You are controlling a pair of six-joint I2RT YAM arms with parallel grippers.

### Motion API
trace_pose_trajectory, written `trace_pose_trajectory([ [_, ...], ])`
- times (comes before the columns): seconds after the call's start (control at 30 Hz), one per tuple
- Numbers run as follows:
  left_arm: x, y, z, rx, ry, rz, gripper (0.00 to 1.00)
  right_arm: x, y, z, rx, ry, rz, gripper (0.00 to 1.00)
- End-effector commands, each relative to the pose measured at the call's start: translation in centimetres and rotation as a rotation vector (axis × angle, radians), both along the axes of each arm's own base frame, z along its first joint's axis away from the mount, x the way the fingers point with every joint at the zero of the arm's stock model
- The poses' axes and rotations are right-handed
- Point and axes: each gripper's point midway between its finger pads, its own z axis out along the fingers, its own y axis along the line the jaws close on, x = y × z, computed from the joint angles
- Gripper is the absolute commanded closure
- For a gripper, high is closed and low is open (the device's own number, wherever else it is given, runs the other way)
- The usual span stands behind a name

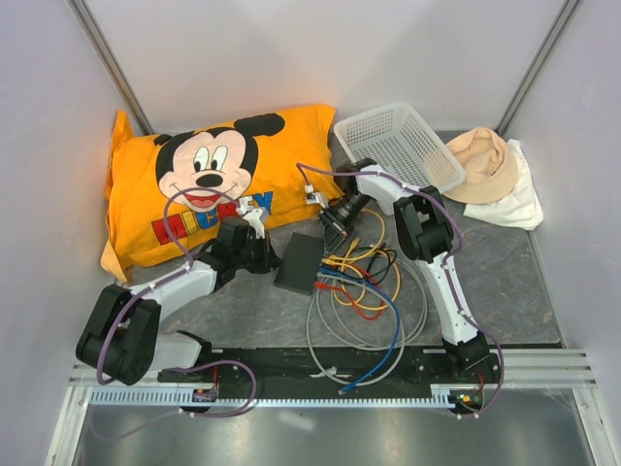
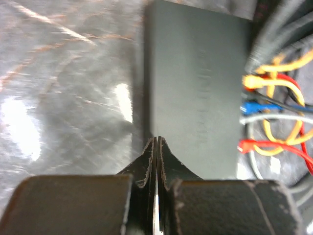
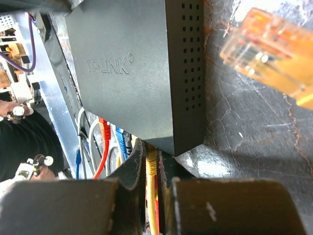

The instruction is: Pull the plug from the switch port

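The yellow plug [image 3: 152,164] is still in the port, so my right gripper needs to pull it toward the mesh basket next and then let go of it beside the cables.
The black switch [image 1: 299,262] lies flat in the middle of the table, with several coloured cables plugged into its right edge. In the right wrist view my right gripper [image 3: 151,149] is shut on a yellow plug [image 3: 152,164] seated in the end port at the corner of the switch [image 3: 132,63]. Red [image 3: 102,134] and blue [image 3: 121,139] plugs sit in neighbouring ports. My left gripper [image 2: 156,141] is shut and empty, its tips just above the switch's [image 2: 195,83] opposite edge. In the top view the left gripper [image 1: 267,256] is left of the switch and the right gripper [image 1: 333,233] is at its far right corner.
A tangle of cables [image 1: 364,291] spreads right of the switch. A loose clear orange plug [image 3: 274,54] hangs close to the right wrist camera. An orange Mickey pillow [image 1: 194,189], a white mesh basket [image 1: 398,146] and a beige hat [image 1: 482,165] lie behind.
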Motion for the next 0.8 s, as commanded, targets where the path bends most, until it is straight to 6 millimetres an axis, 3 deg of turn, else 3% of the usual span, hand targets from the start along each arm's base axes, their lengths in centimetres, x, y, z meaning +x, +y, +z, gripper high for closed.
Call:
trace_pose_trajectory([
  [0.0, -0.2, -3.9, 4.8, -0.044, -0.124, -0.180, 0.98, 0.6, -0.5, -2.1, -0.087, -0.105, 0.070, 1.00],
  [0.1, -0.2, -4.8, 4.2, -0.002, -0.131, -0.215, 0.98, 0.8, -0.9, -2.4, -0.148, -0.186, 0.132, 0.99],
  [0.3, -1.3, -5.4, 1.2, 0.015, -0.044, -0.186, 0.98, 0.4, -4.7, -3.0, -0.258, -0.255, 0.233, 1.00],
  [0.53, -1.0, -1.2, -4.8, 0.130, 0.101, 0.006, 0.98, 0.7, -5.3, -2.0, -0.267, -0.283, 0.243, 0.99],
  [0.77, -1.2, -0.5, -5.5, 0.150, 0.098, 0.029, 0.98, 1.7, -8.2, -0.3, -0.392, -0.392, 0.283, 0.96],
])
